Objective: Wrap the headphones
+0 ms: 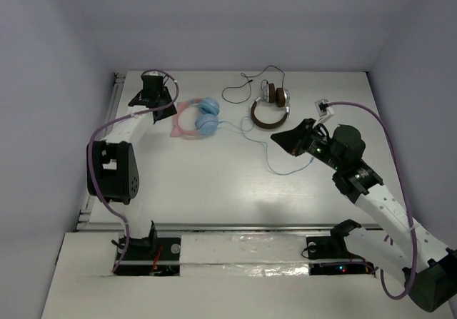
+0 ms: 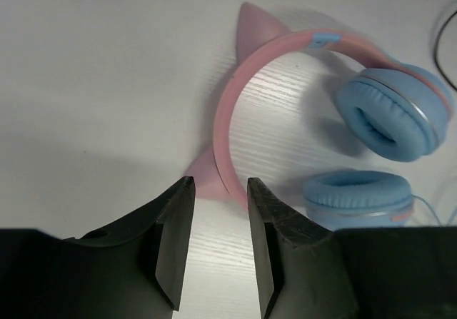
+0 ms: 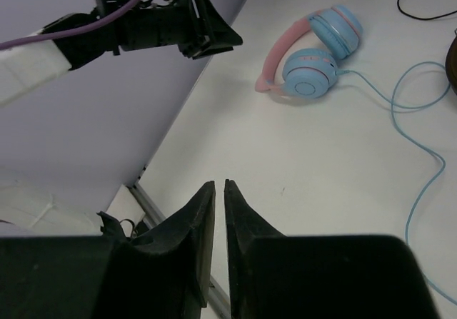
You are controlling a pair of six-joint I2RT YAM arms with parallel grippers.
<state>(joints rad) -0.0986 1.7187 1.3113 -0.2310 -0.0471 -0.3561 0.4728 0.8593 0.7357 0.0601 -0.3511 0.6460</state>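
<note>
The curve of the headband between the cat ears lies below my fingers. My left gripper needs to lower onto that curve next, shifting toward the cups of the headphones.
The headphones [image 1: 198,118] lie at the back of the table, with light blue cups [image 2: 396,112] and a pink headband [image 2: 232,119] that carries cat ears. Their thin blue cable [image 1: 275,158] loops away to the right over the table. My left gripper [image 1: 164,110] hangs just left of the headband, open, its tips [image 2: 220,187] close to the lower pink ear, with that ear and part of the headband showing between them. My right gripper [image 1: 277,139] hovers right of the headphones above the cable [image 3: 421,176]. Its jaws [image 3: 220,185] stand a narrow slit apart and hold nothing.
Brown headphones [image 1: 270,112] with a dark cable [image 1: 246,83] lie right of the blue pair. The left wall rises close behind my left arm [image 3: 164,26]. A metal rail [image 3: 150,205] runs along the table's left edge.
</note>
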